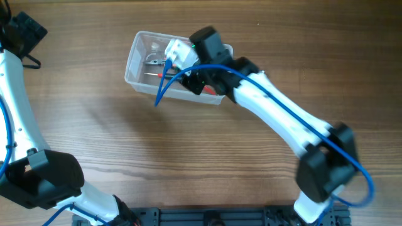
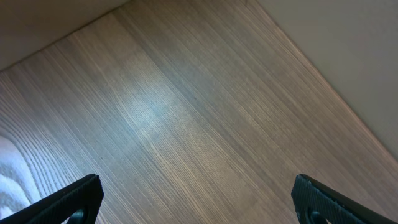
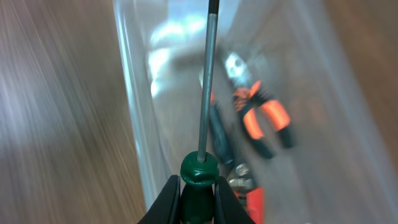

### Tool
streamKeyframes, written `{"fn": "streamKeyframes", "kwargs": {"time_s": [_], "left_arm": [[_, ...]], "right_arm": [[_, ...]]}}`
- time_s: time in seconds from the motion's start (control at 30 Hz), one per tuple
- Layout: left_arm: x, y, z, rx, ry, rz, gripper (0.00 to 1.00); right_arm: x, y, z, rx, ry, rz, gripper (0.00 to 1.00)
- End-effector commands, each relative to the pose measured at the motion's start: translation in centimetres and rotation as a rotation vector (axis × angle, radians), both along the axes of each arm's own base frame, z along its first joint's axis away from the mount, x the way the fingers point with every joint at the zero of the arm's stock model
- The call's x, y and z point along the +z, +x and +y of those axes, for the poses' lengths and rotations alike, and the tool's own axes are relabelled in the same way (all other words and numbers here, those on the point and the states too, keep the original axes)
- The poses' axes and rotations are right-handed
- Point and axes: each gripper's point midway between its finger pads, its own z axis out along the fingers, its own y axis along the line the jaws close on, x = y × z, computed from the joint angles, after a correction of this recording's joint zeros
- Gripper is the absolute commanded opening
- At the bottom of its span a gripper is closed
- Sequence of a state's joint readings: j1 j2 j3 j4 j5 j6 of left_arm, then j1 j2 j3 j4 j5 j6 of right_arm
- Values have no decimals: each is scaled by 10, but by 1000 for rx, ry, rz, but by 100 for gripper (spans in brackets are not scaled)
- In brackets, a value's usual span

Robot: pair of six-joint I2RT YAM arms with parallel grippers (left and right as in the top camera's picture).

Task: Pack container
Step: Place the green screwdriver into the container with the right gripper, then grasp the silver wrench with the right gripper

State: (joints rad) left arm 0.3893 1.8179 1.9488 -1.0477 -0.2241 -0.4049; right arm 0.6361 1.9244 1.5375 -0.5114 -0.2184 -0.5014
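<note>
The right gripper moves down into the container [image 1: 135, 61] next and releases the green-handled screwdriver along the container's near side. That bare part of the container's bottom lies below it.
The clear plastic container [image 1: 135, 61] lies at the table's upper middle; its wall also shows in the right wrist view [image 3: 134, 124]. My right gripper [image 3: 198, 198] is shut on a green-handled screwdriver [image 3: 204, 112] and holds it over the container, its shaft pointing along the tub. Orange-and-black pliers [image 3: 261, 118] and another dark tool lie inside. From overhead the right gripper [image 1: 188, 66] covers the container's right half. My left gripper [image 2: 199, 202] is open and empty above bare wood, far to the left.
A blue cable [image 1: 166, 85] loops from the right arm across the container's near side. The left arm [image 1: 19, 113] runs along the left edge. A pale wall edge [image 2: 348, 56] borders the table in the left wrist view.
</note>
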Motion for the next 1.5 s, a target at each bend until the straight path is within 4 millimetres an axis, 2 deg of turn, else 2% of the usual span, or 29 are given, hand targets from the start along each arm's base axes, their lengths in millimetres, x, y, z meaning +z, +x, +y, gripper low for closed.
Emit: {"fn": "streamKeyframes", "kwargs": {"time_s": [0.0, 0.03, 0.1, 0.17, 0.2, 0.23, 0.27, 0.3, 0.33, 0.37, 0.43, 0.5, 0.57, 0.63, 0.7, 0.73, 0.77, 0.83, 0.9, 0.97, 1.03, 1.13, 1.27, 1.4, 1.47], "left_arm": [[1, 0, 5, 7, 15, 3, 100], [1, 0, 5, 7, 15, 3, 100], [1, 0, 5, 7, 15, 3, 100], [1, 0, 5, 7, 15, 2, 100], [1, 0, 5, 7, 15, 3, 100], [1, 0, 5, 7, 15, 2, 100], [1, 0, 5, 7, 15, 3, 100], [1, 0, 5, 7, 15, 3, 100], [1, 0, 5, 7, 15, 3, 100], [1, 0, 5, 7, 15, 2, 100], [1, 0, 5, 7, 15, 3, 100], [1, 0, 5, 7, 15, 3, 100], [1, 0, 5, 7, 15, 3, 100], [1, 0, 5, 7, 15, 3, 100], [1, 0, 5, 7, 15, 3, 100], [1, 0, 5, 7, 15, 3, 100], [1, 0, 5, 7, 15, 2, 100], [1, 0, 5, 7, 15, 3, 100], [1, 0, 5, 7, 15, 3, 100], [1, 0, 5, 7, 15, 3, 100], [1, 0, 5, 7, 15, 3, 100], [1, 0, 5, 7, 15, 3, 100], [1, 0, 5, 7, 15, 3, 100], [1, 0, 5, 7, 15, 3, 100], [1, 0, 5, 7, 15, 3, 100]], "right_arm": [[-57, -8, -3, 201, -134, 5, 4], [-82, -13, -7, 249, -184, 35, 4], [-99, -16, -10, 270, -212, 61, 4], [-111, -18, -12, 271, -226, 86, 4], [-112, -17, -13, 264, -230, 85, 4], [-111, -15, -15, 252, -240, 76, 9], [-106, -8, -17, 223, -256, 49, 32], [-97, 4, -21, 161, -273, 4, 51], [-88, 16, -26, 98, -290, -39, 54], [-71, 30, -33, 24, -311, -102, 55], [-26, 52, -45, -101, -321, -230, 58], [26, 65, -57, -237, -272, -326, 63], [82, 67, -72, -371, -162, -375, 68], [131, 62, -100, -540, -7, -362, 70], [156, 57, -142, -739, 118, -294, 70], [160, 54, -163, -833, 166, -244, 71], [155, 50, -186, -934, 211, -162, 73], [135, 42, -217, -1054, 244, -1, 73], [102, 34, -240, -1150, 242, 159, 70], [59, 25, -258, -1249, 210, 310, 70], [25, 19, -265, -1312, 174, 401, 70], [-40, 13, -269, -1363, 67, 520, 70], [-106, 23, -266, -1381, 23, 633, 71], [-143, 32, -269, -1393, 15, 655, 70], [-157, 37, -269, -1373, 5, 648, 63]]}}
